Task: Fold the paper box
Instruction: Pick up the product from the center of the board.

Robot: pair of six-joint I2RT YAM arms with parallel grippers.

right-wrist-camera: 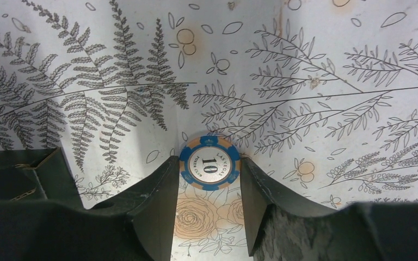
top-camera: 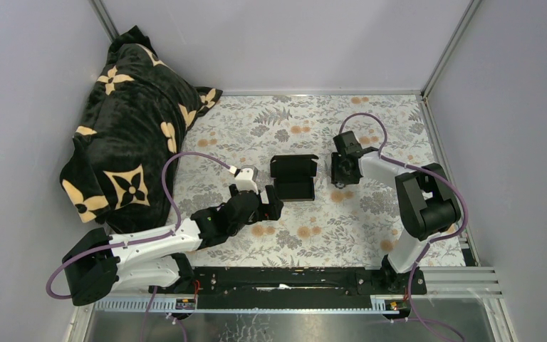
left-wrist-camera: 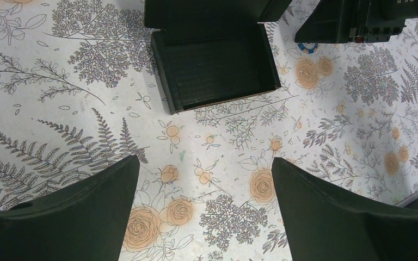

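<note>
The right gripper should go up and to the left in the top view and let go of the poker chip [right-wrist-camera: 209, 166] over the bottom of the box, because the bottom of the box lies open and empty.
The paper box [top-camera: 293, 178] is a small matte black open tray with its lid flap standing at the far side, in the middle of the floral table. In the left wrist view the paper box [left-wrist-camera: 217, 65] lies ahead of the fingers and is empty inside. My left gripper [top-camera: 273, 204] is open and empty, just near-left of the box; it also shows in the left wrist view [left-wrist-camera: 204, 163]. My right gripper [top-camera: 342, 176] is a little above the table to the right of the box, its fingertips pressed on both sides of a blue and orange poker chip [right-wrist-camera: 209, 166].
A black plush blanket [top-camera: 128, 142] with cream flowers is heaped at the back left. Grey walls close off the table on three sides. A black rail [top-camera: 292, 281] runs along the near edge. The poker chip [left-wrist-camera: 307, 47] is close to the box's right side.
</note>
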